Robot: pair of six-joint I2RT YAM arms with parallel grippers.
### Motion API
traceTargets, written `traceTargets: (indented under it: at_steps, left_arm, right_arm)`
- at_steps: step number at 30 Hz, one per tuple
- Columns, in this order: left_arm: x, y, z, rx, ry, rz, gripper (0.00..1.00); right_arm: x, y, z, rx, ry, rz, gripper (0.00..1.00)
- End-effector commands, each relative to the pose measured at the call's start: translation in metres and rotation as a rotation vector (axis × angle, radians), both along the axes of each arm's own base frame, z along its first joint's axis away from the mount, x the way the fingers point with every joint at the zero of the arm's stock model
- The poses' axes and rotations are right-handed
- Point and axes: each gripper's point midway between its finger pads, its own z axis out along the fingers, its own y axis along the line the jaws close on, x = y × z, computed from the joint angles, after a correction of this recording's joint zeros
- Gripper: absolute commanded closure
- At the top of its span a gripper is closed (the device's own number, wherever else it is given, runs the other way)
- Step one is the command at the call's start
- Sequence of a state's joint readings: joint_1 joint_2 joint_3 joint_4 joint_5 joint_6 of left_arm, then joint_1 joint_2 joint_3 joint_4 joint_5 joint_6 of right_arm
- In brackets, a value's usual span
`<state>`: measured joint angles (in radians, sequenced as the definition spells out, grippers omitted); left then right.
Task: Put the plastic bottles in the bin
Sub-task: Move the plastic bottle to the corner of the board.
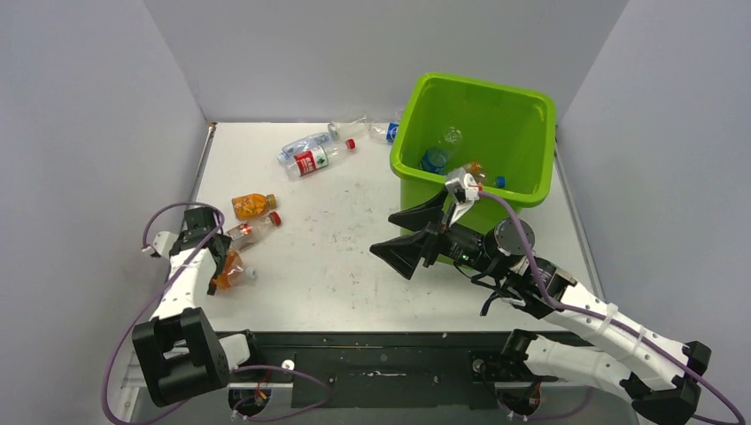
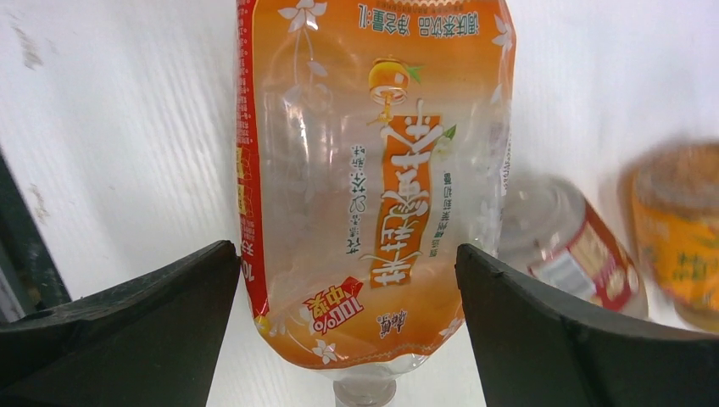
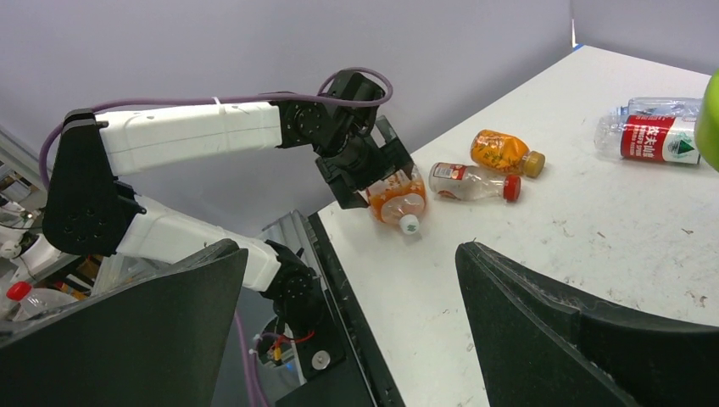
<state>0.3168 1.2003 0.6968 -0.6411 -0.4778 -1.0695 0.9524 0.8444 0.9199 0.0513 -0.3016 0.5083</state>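
Note:
The orange-labelled bottle's neck (image 1: 251, 274) (image 2: 365, 386) lies to my left gripper's right in the top view, so I need to move that way to close where it's slimmer than the bottle's body.
My left gripper (image 1: 223, 266) is open, its jaws on either side of an orange-labelled clear bottle (image 2: 373, 170) lying on the table near the left front edge; it also shows in the right wrist view (image 3: 397, 199). Beside it lie a clear bottle with a red cap (image 1: 252, 230) and an orange bottle (image 1: 252, 205). More clear bottles lie at the back, one with a red label (image 1: 317, 159) and one with a blue label (image 1: 304, 144). The lime-green bin (image 1: 531, 106) at the back right holds several bottles (image 1: 440, 150). My right gripper (image 1: 412, 235) is open and empty in front of the bin.
Grey walls close the table on the left, back and right. A dark rail (image 1: 372, 341) runs along the table's near edge. Two more clear bottles (image 1: 354, 129) lie at the back, just left of the bin. The white table (image 1: 336, 257) shows scuff marks.

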Motion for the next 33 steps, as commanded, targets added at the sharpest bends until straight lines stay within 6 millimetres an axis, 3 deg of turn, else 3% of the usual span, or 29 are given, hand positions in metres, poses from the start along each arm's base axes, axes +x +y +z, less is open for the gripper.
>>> traceTargets:
  at_steps: [1, 10, 16, 20, 24, 29, 33]
  left_arm:
    - [-0.009, -0.050, -0.016, -0.095, 0.067, -0.152, 0.02]
    - [0.005, -0.123, -0.006, -0.088, 0.023, -0.372, 0.02]
    - [0.013, -0.179, -0.010, -0.086, 0.025, -0.685, 0.03]
    - [0.015, -0.197, 0.006, -0.018, 0.000, -0.836, 0.04]
    - [0.016, -0.203, 0.035, 0.048, -0.083, -0.911, 0.04]
    - [0.000, -0.222, 0.062, 0.101, -0.183, -1.000, 0.04]
    - [-0.027, -0.246, 0.052, 0.063, -0.245, -1.017, 0.04]
  right_arm:
    - [-0.003, -0.002, 0.029, 0.060, -0.056, -0.013, 0.00]
    - [-0.008, -0.004, 0.026, 0.050, -0.051, -0.025, 0.00]
    - [-0.010, -0.005, 0.021, 0.032, -0.051, -0.031, 0.00]
    - [-0.010, -0.008, 0.019, 0.027, -0.046, -0.038, 0.00]
    - [-0.011, -0.013, 0.018, 0.027, -0.045, -0.050, 0.00]
    - [-0.014, -0.017, 0.015, 0.035, -0.042, -0.058, 0.00]
    - [-0.014, -0.019, 0.011, 0.037, -0.033, -0.063, 0.00]
